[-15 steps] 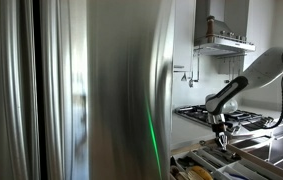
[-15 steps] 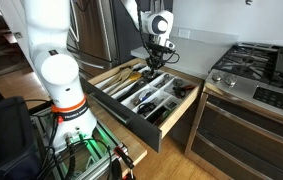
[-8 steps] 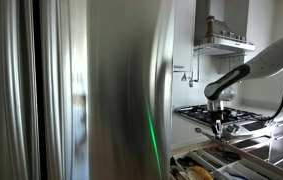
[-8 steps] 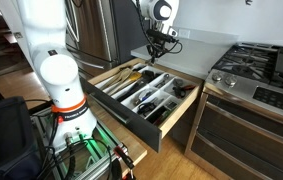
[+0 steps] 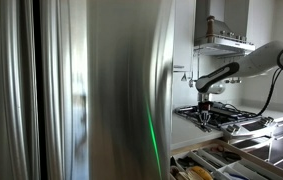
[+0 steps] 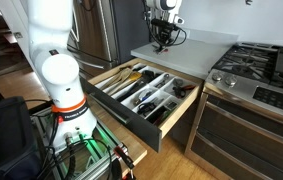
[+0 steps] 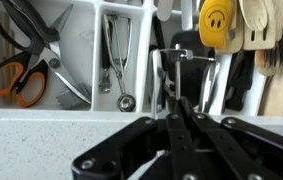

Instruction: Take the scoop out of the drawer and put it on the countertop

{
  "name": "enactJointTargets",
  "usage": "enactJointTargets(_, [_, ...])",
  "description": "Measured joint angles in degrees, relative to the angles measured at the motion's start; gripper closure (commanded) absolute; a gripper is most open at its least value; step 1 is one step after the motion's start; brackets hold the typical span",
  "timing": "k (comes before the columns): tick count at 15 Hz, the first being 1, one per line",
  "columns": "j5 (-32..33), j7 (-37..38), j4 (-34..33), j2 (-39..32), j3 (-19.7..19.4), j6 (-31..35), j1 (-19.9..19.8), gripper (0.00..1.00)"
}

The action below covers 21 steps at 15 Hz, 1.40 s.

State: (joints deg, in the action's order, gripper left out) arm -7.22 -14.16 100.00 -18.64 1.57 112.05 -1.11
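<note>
The scoop still shows against the open drawer in the wrist view, so my gripper will next move outward over the grey countertop and go down toward the countertop.
My gripper (image 6: 163, 40) hangs over the near edge of the grey countertop (image 6: 199, 45), above and behind the open drawer (image 6: 177, 108). It also shows in an exterior view (image 5: 203, 113). In the wrist view its fingers (image 7: 179, 100) are shut on a thin metal scoop (image 7: 186, 72) that sticks out beyond them. The drawer's white dividers lie beyond, and the countertop edge (image 7: 41, 140) crosses the lower part of that view.
The drawer holds orange-handled scissors (image 7: 21, 60), a sprung metal utensil (image 7: 117, 55), a yellow-headed tool (image 7: 216, 20) and wooden spoons. A gas stove (image 6: 266, 65) stands beside the countertop. A steel fridge (image 5: 81, 90) fills most of an exterior view. The robot base (image 6: 64, 131) stands next to the drawer.
The gripper has risen out of the drawer with the scoop in it and moved back over the countertop's edge.
</note>
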Motion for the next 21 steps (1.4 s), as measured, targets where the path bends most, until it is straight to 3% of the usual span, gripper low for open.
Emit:
enactJointTargets(8, [1.8,16.2,-23.2,-18.4,-0.5,-3.5,2.4,0.99])
enactJointTargets(14, [1.5,18.9,-39.7,-29.4,-1.3,-12.0,0.7,0.99])
enactJointTargets(20, [1.0,19.8,-50.5,-37.3,-1.3,-14.5,-0.7,0.99])
enactJointTargets(21, [1.0,19.9,-51.8,-38.2,-1.2,-14.7,-0.8,0.85])
